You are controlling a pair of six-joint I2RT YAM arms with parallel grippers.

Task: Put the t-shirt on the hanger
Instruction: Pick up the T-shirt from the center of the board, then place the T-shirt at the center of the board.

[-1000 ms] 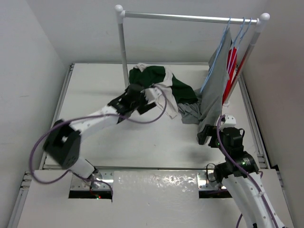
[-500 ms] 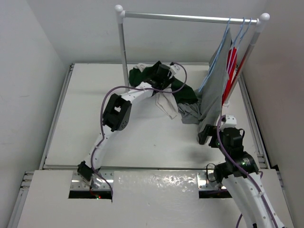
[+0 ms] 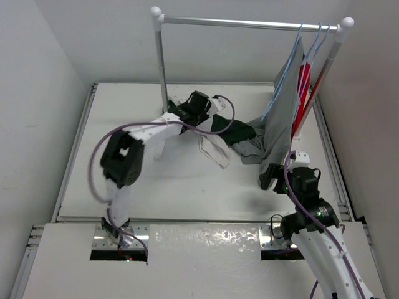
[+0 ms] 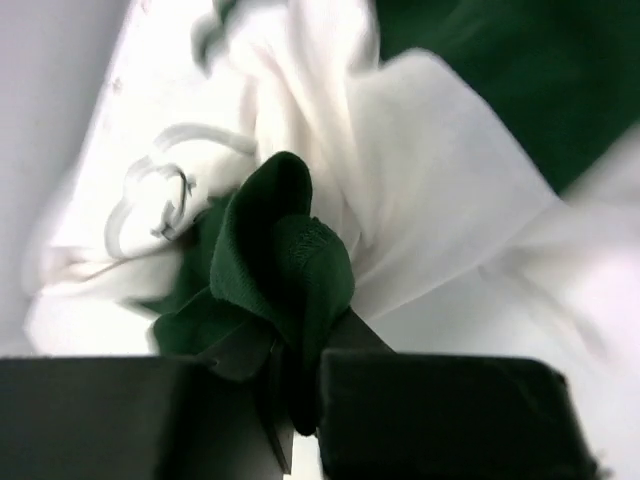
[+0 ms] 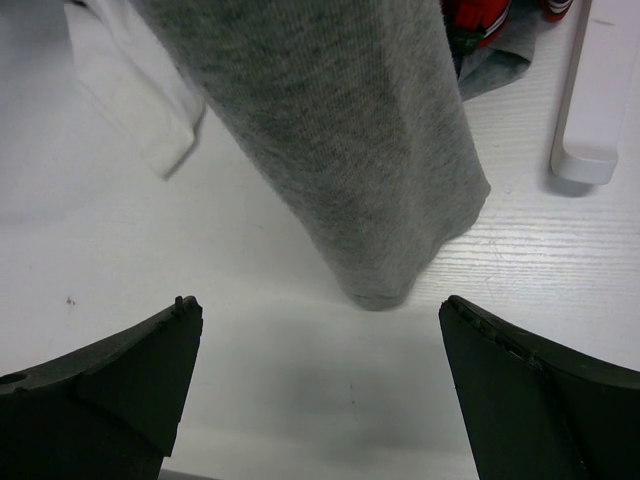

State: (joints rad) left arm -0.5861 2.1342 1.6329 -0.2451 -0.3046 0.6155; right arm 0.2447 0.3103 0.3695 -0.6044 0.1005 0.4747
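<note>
The t-shirt [image 3: 219,128] lies crumpled, so the robot's left gripper next needs to lift the fold, then bring it back and let it go while still high above the tabletop.
The t-shirt [image 3: 219,128], dark green and off-white, lies crumpled on the table at the back, by the rack's left post. My left gripper [image 3: 201,104] reaches into its far left part. In the left wrist view my left gripper [image 4: 300,365] is shut on a fold of green cloth [image 4: 285,260], with off-white cloth [image 4: 420,170] behind it. The hanger [image 3: 280,81], a pale-blue wire, hangs leftmost on the rail against the grey garment. My right gripper [image 3: 269,177] stands open low over the table; the right wrist view shows my right gripper [image 5: 320,340] with nothing between its fingers.
A grey garment [image 3: 283,121] hangs down to the table, its hem [image 5: 390,240] just ahead of my right gripper. A red garment [image 3: 303,81] hangs behind it. The rack's rail [image 3: 249,23], left post [image 3: 161,62] and white foot [image 5: 590,100] stand along the back and right.
My left arm swung from the shirt's near left to its far part and its jaws shut on green cloth. The shirt has shifted and spread. The right arm has not moved.
</note>
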